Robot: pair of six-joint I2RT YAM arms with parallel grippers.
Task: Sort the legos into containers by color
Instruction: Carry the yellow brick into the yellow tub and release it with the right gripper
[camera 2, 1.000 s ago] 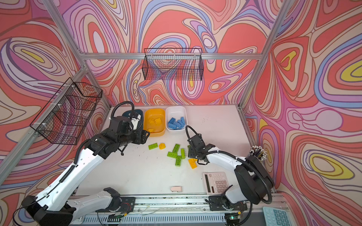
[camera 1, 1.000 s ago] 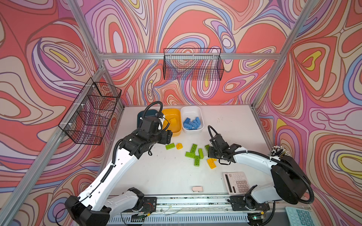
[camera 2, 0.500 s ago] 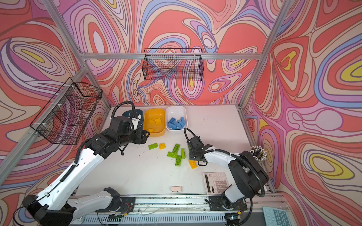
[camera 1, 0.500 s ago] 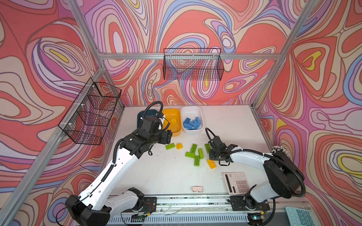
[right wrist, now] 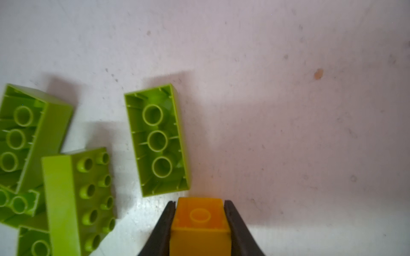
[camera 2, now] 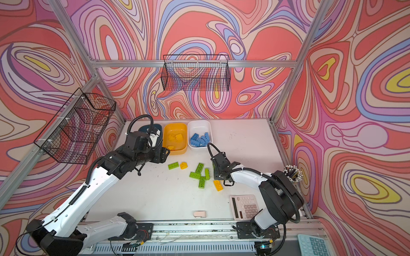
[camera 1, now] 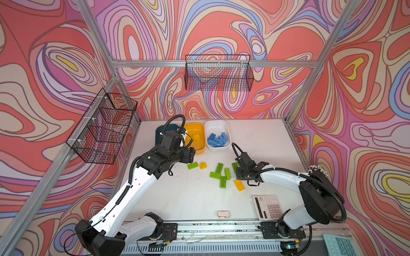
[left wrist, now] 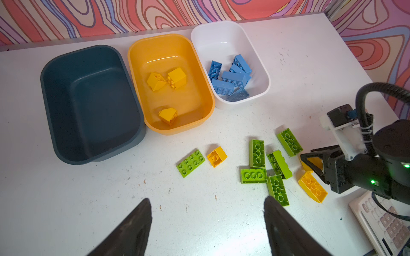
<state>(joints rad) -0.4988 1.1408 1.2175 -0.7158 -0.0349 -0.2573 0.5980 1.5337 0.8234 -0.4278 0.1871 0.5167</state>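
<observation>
The yellow container (camera 2: 176,139) stands outward of the robot's right gripper, past the white one, so the right gripper needs to lift outward over it next and release the small yellow lego.
My right gripper (right wrist: 200,212) is shut on a small yellow lego (right wrist: 199,232) low over the table, beside several lime green legos (camera 1: 219,175). In the left wrist view that yellow lego (left wrist: 316,163) shows between the right gripper's fingers. A longer yellow lego (camera 1: 239,185) lies just in front of it. A green lego (camera 1: 192,165) and a short yellow one (camera 1: 202,165) lie apart to the left. The teal container (left wrist: 51,73) is empty, the yellow container (left wrist: 137,66) holds three yellow legos, and the white container (left wrist: 264,73) holds blue legos (left wrist: 230,79). My left gripper (left wrist: 207,199) hangs open and empty near the teal and yellow containers.
A pink calculator (camera 1: 268,207) and a small pink block (camera 1: 223,213) lie near the table's front edge. Black wire baskets hang on the back wall (camera 1: 218,75) and the left wall (camera 1: 104,126). A cup of pens (camera 1: 317,170) stands at the right edge.
The right gripper has moved slightly down and its jaws have shut on the small yellow lego. The left arm has not moved.
</observation>
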